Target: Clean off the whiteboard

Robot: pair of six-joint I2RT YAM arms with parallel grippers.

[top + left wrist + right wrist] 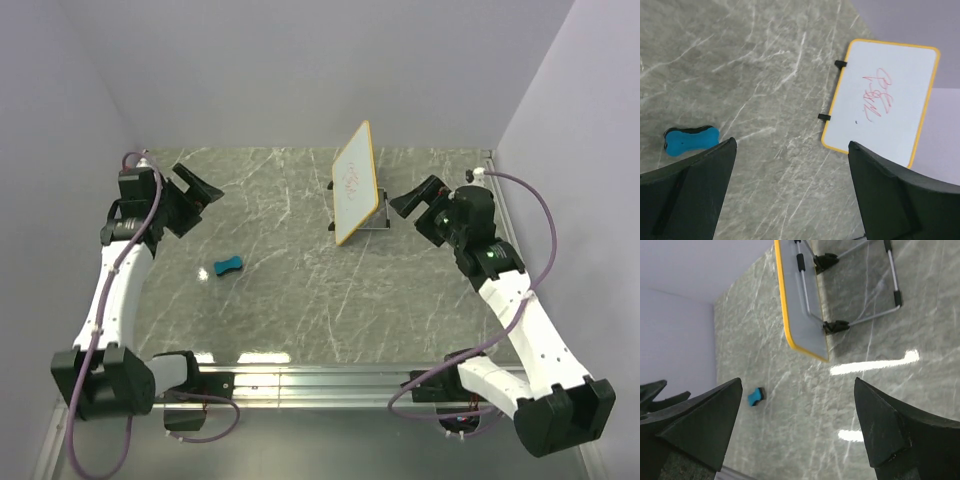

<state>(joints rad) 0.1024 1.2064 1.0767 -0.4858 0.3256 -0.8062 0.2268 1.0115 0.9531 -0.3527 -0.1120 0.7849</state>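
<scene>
I will next move my left gripper down and back, to the right in the top view, onto the eraser's narrow middle (228, 265), because red scribbles are still on the whiteboard (355, 184).
The whiteboard (355, 184) stands tilted on its easel legs at the back middle of the table, yellow-rimmed, with red scribbles on its face (879, 95). The right wrist view shows its back and legs (802, 300). A blue bone-shaped eraser (228, 266) lies on the table to the left, also seen as the eraser (691, 140) and the eraser (756, 396). My left gripper (200, 190) hovers open at the left, above and behind the eraser. My right gripper (418, 196) is open just right of the board, with nothing between its fingers.
Grey marble-pattern table top (300, 290) with white walls on three sides. A metal rail (320, 380) runs along the near edge between the two arm bases.
</scene>
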